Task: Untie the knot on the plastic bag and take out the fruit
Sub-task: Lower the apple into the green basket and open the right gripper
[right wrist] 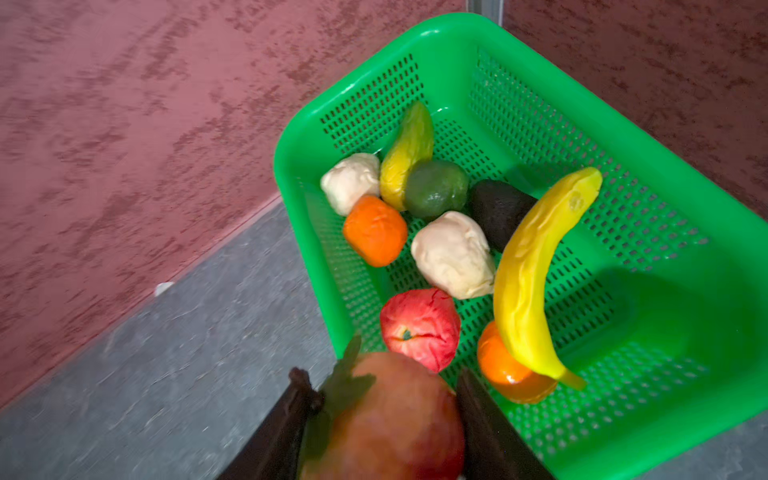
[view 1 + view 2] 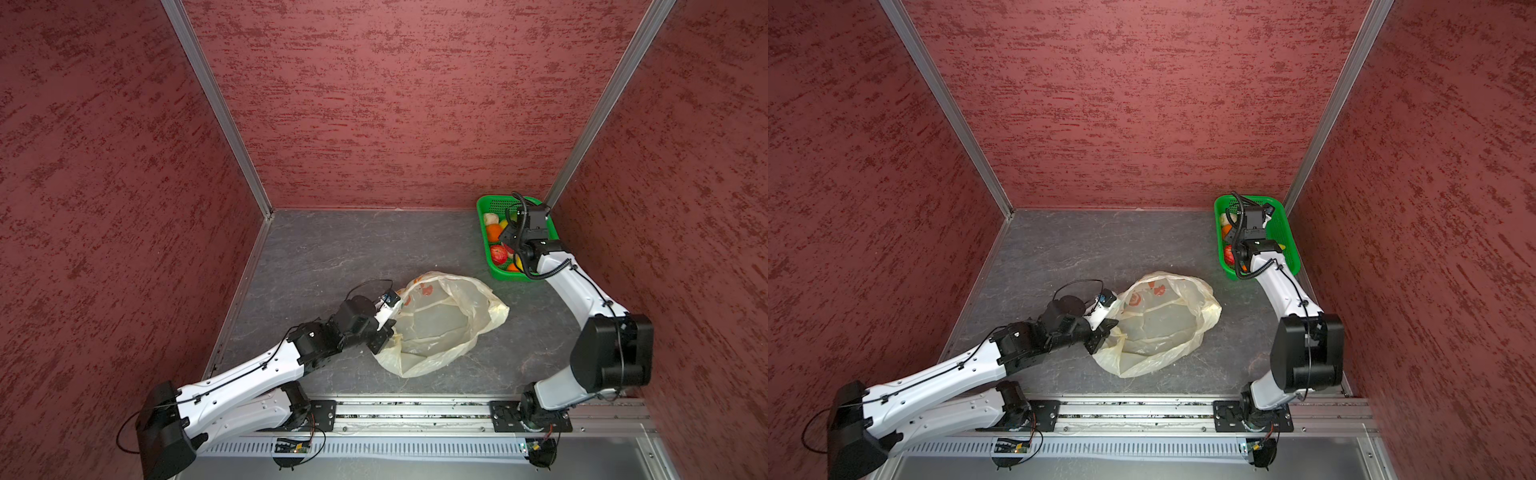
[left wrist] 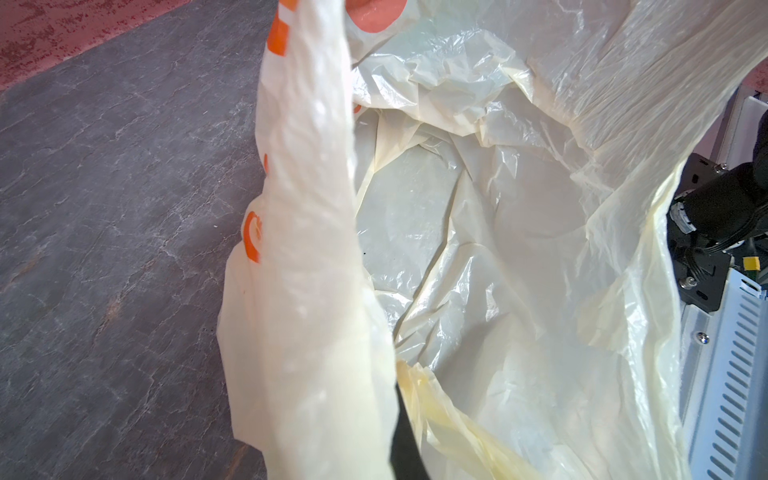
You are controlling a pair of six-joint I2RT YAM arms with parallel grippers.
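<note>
I should next move my right gripper outward and down to the basket's far right part, where there's free room beyond the other fruit, and release the reddish fruit.
The pale-yellow plastic bag (image 2: 440,328) (image 2: 1154,328) lies on the grey floor with its mouth gaping, and I see no fruit inside it (image 3: 478,249). No knot is in view. My left gripper (image 2: 386,334) (image 3: 399,419) is shut on the bag's rim at its left side, holding a strip of plastic up. My right gripper (image 2: 509,235) (image 1: 384,384) is over the near corner of the green basket (image 1: 415,33), shut on a reddish round fruit with a green leaf (image 1: 395,419). A banana (image 1: 536,270), a red apple (image 1: 419,324), an orange (image 1: 374,230) and several other fruit lie in the basket.
The green basket (image 2: 490,203) (image 2: 1289,232) stands in the back right corner against the red walls. Red walls close in three sides. A metal rail (image 2: 415,415) with both arm bases runs along the front edge.
</note>
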